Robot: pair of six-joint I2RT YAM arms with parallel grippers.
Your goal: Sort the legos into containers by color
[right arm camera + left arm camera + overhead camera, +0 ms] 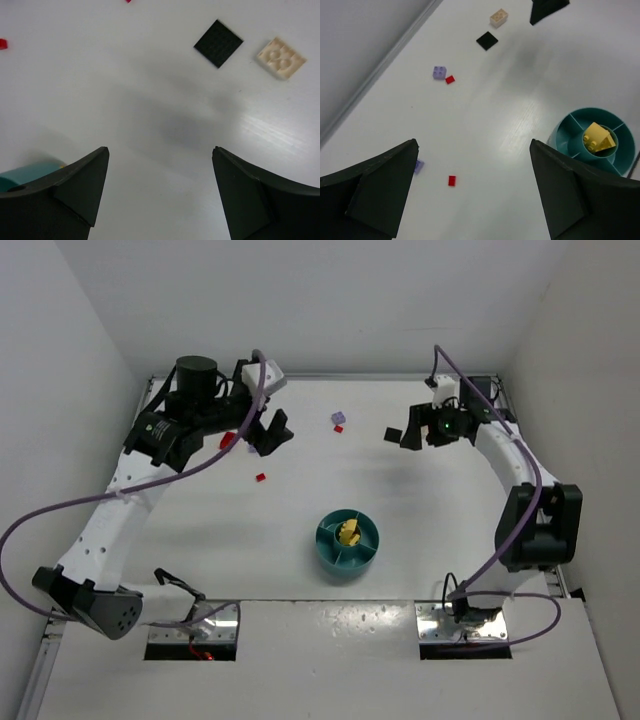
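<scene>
The tan brick [281,58] beside the black plate [218,43] is at an angle to my gripper's fingers, so I will turn my right gripper to the brick's long sides as I lower it.
The round teal dish [322,540] stands in the middle of the table, with yellow legos [348,533] in its centre well. My left gripper [265,430] hovers open at the back left, nothing between its fingers. On the table below it lie a small red lego [451,180] and a lilac lego [419,165] half hidden by the left finger [385,190]. Farther off are a lilac brick [439,72] beside a red piece [450,79]. My right gripper [160,150] is open and empty, above bare table short of a black plate [218,43] and a tan brick [281,58].
White walls close in the table at the back and on both sides. Another red piece [227,441] lies by the left wrist. The dish's teal edge [30,172] shows at the lower left of the right wrist view. Purple cables trail from both arms.
</scene>
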